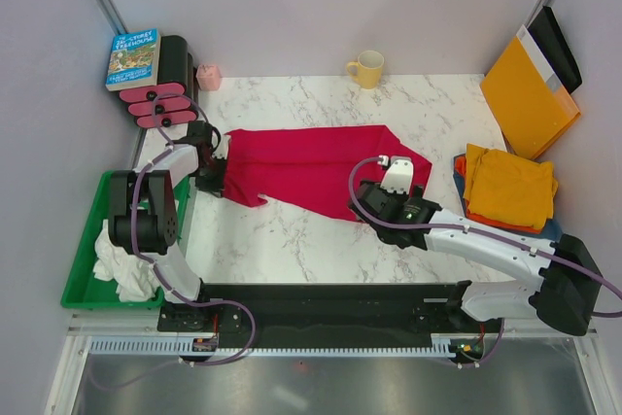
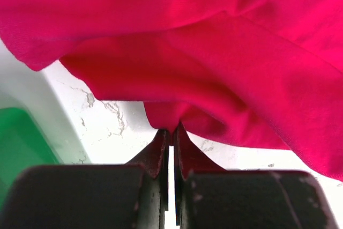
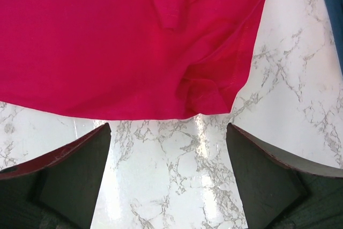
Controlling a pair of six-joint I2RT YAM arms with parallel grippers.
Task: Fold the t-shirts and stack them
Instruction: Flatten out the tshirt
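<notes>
I will lower my right gripper sideways onto the crimson t-shirt's bunched near corner (image 3: pixel 213 100), since that lies below it and to the right in the wrist view.
A crimson t-shirt (image 1: pixel 311 167) lies spread across the middle of the marble table. My left gripper (image 1: pixel 216 178) is at its left edge, shut on a small fold of the red cloth (image 2: pixel 214 52), which bunches right at the gripper (image 2: pixel 171 131). My right gripper (image 1: pixel 374 203) stands open over bare marble just short of the shirt's near hem (image 3: pixel 107 41), with nothing between its fingers (image 3: pixel 168 127). At the right lies a folded stack, with a mustard-yellow t-shirt (image 1: pixel 507 185) on top and orange-red and blue edges below it. A white t-shirt (image 1: pixel 121 261) is crumpled in the green bin.
A green bin (image 1: pixel 83 250) sits off the table's left edge. At the back are a yellow mug (image 1: pixel 367 69), a small pink cup (image 1: pixel 208 77) and a book (image 1: pixel 133 58) on a black and pink stand. An orange-yellow envelope (image 1: pixel 530 99) leans at the right wall.
</notes>
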